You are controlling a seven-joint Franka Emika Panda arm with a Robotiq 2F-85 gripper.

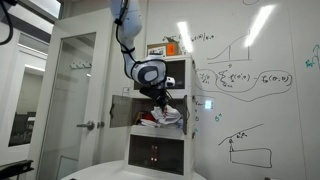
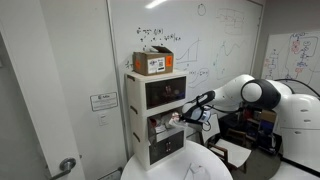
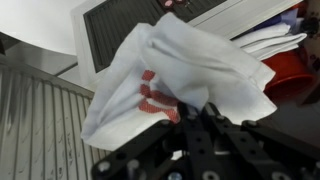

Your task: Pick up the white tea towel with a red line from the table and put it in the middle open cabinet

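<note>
Next, the gripper moves farther into the middle open cabinet, toward the red and white items, because the towel (image 1: 165, 117) still hangs at the cabinet's opening.
The white tea towel with a red line (image 3: 180, 70) hangs bunched from my gripper (image 3: 190, 112), whose fingers are shut on its cloth. In an exterior view the gripper (image 1: 160, 98) holds the towel (image 1: 165, 117) at the mouth of the middle open cabinet compartment (image 1: 122, 110), where its door stands open. In an exterior view the arm reaches from the right and the gripper (image 2: 183, 114) with the towel (image 2: 174, 122) is at the front of the middle compartment (image 2: 160, 125). Whether the towel rests on the shelf I cannot tell.
The cabinet (image 2: 160, 150) has a closed dark top compartment and a lower compartment closed by a pair of doors. A cardboard box (image 2: 153, 62) sits on top of it. A whiteboard (image 1: 255, 80) is behind it. A round white table (image 2: 175, 170) stands in front. Red and white items (image 3: 285, 45) lie inside the compartment.
</note>
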